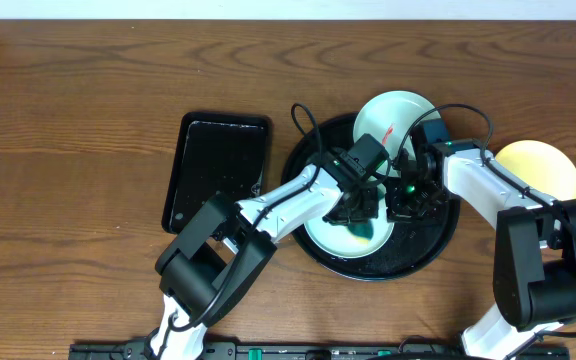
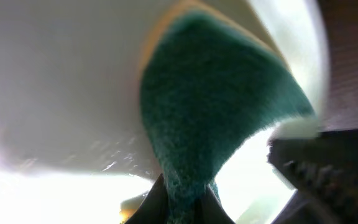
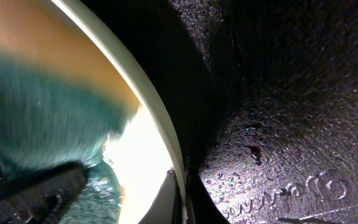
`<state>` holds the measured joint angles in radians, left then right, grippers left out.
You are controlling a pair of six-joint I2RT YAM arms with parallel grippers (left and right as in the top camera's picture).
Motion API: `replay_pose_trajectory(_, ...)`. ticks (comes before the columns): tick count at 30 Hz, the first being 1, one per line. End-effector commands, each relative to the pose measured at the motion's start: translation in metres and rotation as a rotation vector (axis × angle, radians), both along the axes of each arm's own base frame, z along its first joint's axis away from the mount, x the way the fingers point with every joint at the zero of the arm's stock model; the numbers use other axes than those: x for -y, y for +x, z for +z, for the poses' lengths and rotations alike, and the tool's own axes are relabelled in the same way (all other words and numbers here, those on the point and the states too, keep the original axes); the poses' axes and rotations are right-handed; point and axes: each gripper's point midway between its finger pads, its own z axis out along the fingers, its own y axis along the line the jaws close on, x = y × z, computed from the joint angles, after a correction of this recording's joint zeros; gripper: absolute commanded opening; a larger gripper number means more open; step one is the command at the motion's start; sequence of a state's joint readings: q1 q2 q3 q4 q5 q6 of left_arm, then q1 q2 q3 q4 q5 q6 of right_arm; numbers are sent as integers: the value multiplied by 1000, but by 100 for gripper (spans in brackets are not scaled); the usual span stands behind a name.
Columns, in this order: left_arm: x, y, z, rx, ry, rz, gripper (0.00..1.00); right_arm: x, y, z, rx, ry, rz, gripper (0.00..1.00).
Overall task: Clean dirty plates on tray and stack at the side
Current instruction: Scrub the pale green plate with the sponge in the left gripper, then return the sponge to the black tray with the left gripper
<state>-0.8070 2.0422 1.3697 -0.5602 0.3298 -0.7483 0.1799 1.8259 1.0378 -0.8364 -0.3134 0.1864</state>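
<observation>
Next, my left gripper needs to lift off the plate and over the rectangular black tray, which lies open to its left in the overhead view, to release the sponge.
On the round black tray lies a pale mint plate. My left gripper is shut on a green sponge with a yellow back and presses it onto that plate. In the left wrist view the sponge rises from the gripper across the pale plate. My right gripper is shut on the same plate's right rim, one finger inside and one outside, seen at the gripper. A second mint plate with a red smear sits at the tray's far edge. A yellow plate lies on the table to the right.
A smaller rectangular black tray lies left of the round one. The wet, textured floor of the round tray fills the right of the right wrist view. Both arms reach in over the round tray's middle from opposite sides. Brown wooden table surrounds everything.
</observation>
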Motion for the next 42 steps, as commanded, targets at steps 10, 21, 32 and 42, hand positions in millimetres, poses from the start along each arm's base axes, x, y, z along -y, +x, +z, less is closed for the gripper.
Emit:
replay_pose_trajectory(10,-150,35,5,269,676,78,7,14,-2,-10,-12,-80,3,1)
replay_pose_trajectory(21,-146,52,53,347,667,89,8,14,0,-9,1,-78,3,1)
replay_pose_trajectory(32,-177,44,180,483,400,265,7,24,17,45,208,-139,14,1)
replay_pose_trajectory(42,-269,44,137,302,440,360,8,37,8,122,484,-396,38,1)
